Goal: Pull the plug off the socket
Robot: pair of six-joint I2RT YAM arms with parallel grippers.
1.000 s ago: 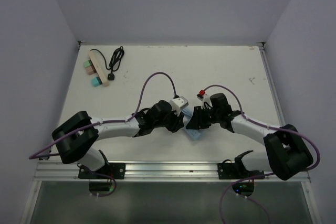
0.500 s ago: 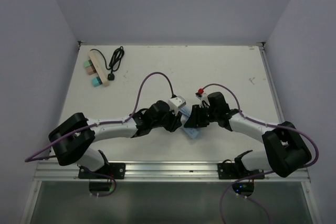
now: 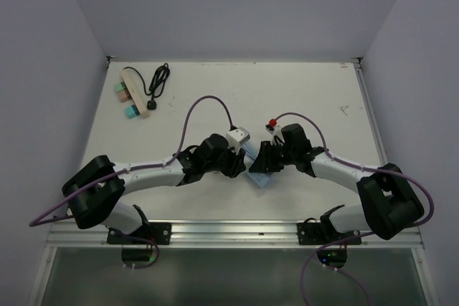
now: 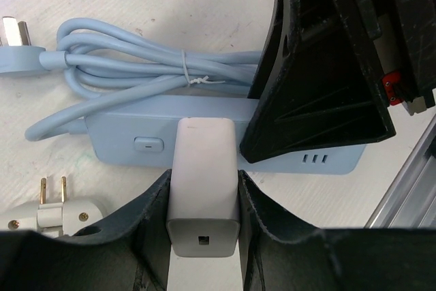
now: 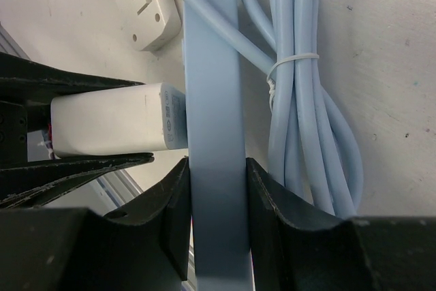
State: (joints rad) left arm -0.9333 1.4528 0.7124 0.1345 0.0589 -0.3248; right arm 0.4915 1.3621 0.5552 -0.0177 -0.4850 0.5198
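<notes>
My left gripper pulls the plug off the held power strip next, then lowers and releases it on the tabletop by the loose adapter, to the left in the top view.
A light blue power strip (image 4: 122, 144) lies near the table's front middle, its socket face holding a white block plug (image 4: 204, 182). It also shows in the top view (image 3: 261, 178) and the right wrist view (image 5: 214, 134). My left gripper (image 4: 204, 199) is shut on the white plug (image 5: 116, 127), one finger on each side. My right gripper (image 5: 216, 195) is shut on the power strip's body, beside the plug. The two grippers (image 3: 249, 161) meet over the strip. The strip's bundled blue cable (image 4: 143, 59) lies beside it, tied with a white twist tie.
A loose white plug adapter (image 4: 58, 212) with bare prongs lies next to the strip. The strip's own blue plug (image 4: 17, 56) lies at the cable's end. A beige power strip (image 3: 136, 92) with coloured plugs and a black cable lies at the far left. A metal rail (image 3: 237, 231) runs along the near edge.
Both grippers, together with the strip and plug, have shifted slightly to the left and away from the near edge. Both grips look unchanged.
</notes>
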